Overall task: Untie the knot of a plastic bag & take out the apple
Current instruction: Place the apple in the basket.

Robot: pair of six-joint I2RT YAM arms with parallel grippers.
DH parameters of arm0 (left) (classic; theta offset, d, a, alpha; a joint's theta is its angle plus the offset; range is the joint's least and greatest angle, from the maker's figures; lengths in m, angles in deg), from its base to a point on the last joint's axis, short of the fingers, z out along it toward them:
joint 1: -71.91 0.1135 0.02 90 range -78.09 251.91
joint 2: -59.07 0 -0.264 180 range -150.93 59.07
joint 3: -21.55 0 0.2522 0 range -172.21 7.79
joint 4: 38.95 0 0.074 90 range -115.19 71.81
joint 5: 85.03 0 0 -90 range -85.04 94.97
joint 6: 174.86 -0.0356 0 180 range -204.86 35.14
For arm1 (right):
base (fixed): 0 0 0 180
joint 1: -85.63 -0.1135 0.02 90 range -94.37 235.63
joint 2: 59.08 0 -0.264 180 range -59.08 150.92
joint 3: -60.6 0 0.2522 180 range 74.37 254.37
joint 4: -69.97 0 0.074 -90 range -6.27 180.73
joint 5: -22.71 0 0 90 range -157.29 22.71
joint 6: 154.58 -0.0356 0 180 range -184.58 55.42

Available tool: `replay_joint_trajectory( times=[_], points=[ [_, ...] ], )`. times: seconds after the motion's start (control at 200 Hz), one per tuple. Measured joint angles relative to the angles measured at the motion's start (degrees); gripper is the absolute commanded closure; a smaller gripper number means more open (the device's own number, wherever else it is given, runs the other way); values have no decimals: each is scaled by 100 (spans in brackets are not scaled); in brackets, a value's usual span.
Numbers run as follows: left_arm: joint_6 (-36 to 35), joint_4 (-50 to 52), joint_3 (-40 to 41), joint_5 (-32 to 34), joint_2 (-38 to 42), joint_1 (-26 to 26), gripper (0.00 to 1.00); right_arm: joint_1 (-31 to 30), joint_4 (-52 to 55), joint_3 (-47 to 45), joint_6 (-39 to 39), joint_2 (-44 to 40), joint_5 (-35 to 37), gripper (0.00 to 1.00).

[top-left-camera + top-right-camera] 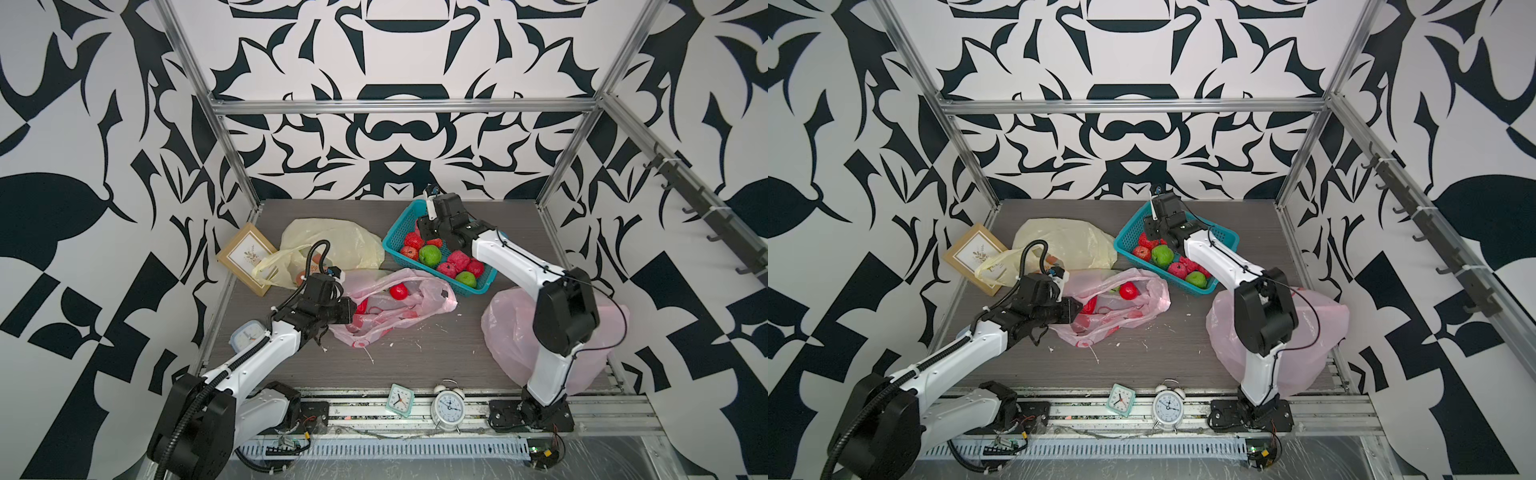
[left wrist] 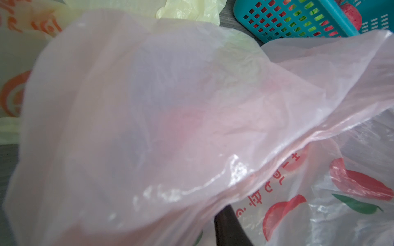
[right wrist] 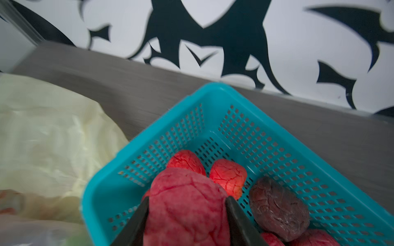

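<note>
The right gripper lowers the still-hanging crinkled red apple into the teal basket next. It should move to the right on the way down to release the apple in the gap [image 1: 444,249] [image 3: 248,201] beside the dark fruit, since that gap isn't straight below the gripper yet.
A pink plastic bag [image 1: 399,318] [image 1: 1133,316] lies mid-table with its mouth gaping; no knot shows on it. A red apple [image 1: 398,291] [image 1: 1128,290] sits inside the mouth. My left gripper [image 1: 351,311] [image 1: 1075,309] is at the bag's left end, shut on its film. In the left wrist view the film [image 2: 170,127] drapes over the jaws and only one dark finger [image 2: 229,228] shows. My right gripper [image 3: 187,199] hangs over the teal basket [image 1: 399,226] [image 3: 213,89], shut on a crinkled red apple [image 3: 183,217].
The basket holds several red and green fruits [image 1: 430,254]. A yellow bag [image 1: 332,241] and a picture frame [image 1: 245,255] lie at the back left. Another pink bag [image 1: 511,332] sits behind the right arm. Two clocks [image 1: 401,399] [image 1: 448,405] stand at the front edge.
</note>
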Motion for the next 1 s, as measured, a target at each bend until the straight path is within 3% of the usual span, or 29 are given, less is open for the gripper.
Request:
replay_joint_trajectory(
  times=[0.13,0.32,0.71,1.0],
  points=[
    [-63,111,-46,11,44,0,76,42,260,160,44,522,516,59],
    [-144,262,-216,24,103,0,76,157,601,411,136,610,920,59],
    [-184,424,-382,33,114,0,76,516,1054,420,170,693,883,51],
    [-212,481,-424,33,114,0,75,608,1187,450,269,691,662,31]
  ],
)
